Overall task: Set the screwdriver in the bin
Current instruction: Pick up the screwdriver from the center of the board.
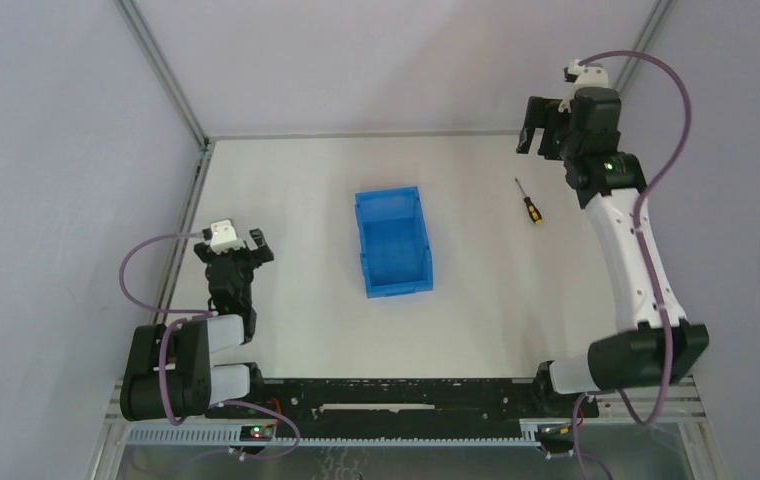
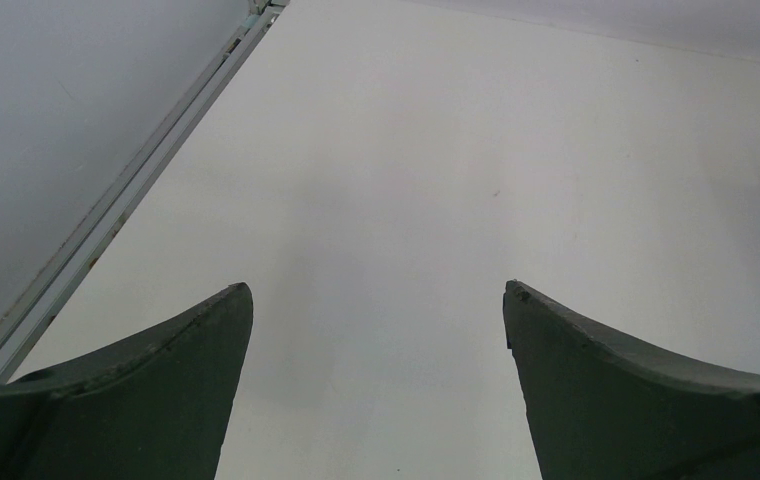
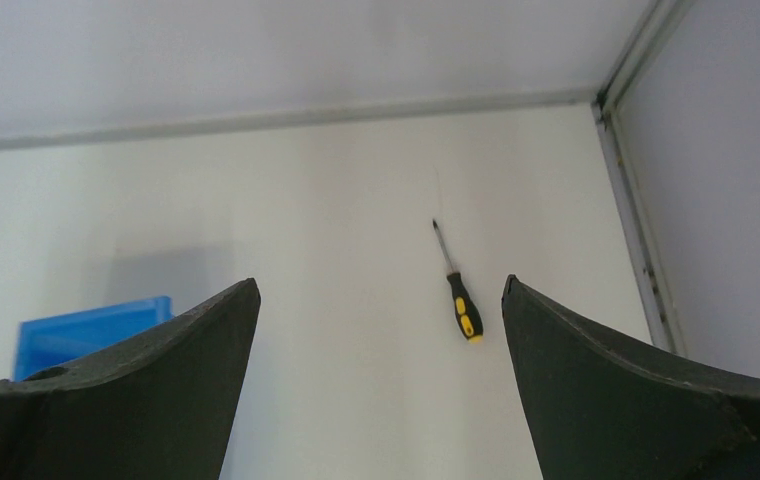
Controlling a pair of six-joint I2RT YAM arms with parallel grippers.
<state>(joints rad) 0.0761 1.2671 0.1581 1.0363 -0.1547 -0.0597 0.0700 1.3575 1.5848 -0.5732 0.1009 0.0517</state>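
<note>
I will next bring my right gripper down onto the screwdriver [image 1: 529, 201] far below, with one finger on each side of its black-and-yellow handle.
The screwdriver [image 1: 529, 201], black-and-yellow handle and thin dark shaft, lies flat on the white table, right of the blue bin [image 1: 393, 242]. It also shows in the right wrist view [image 3: 459, 289], between the fingers but far off. A corner of the bin [image 3: 91, 330] shows at lower left there. My right gripper [image 1: 540, 128] is open and empty, raised high above the table's far right, beyond the screwdriver. My left gripper [image 1: 247, 250] is open and empty, low over the table's left side, well left of the bin. Its wrist view shows only bare table between the fingers [image 2: 186, 380].
Grey walls with metal frame rails [image 1: 192, 205] enclose the table on the left, back and right. The arm bases and a black rail [image 1: 396, 395] line the near edge.
</note>
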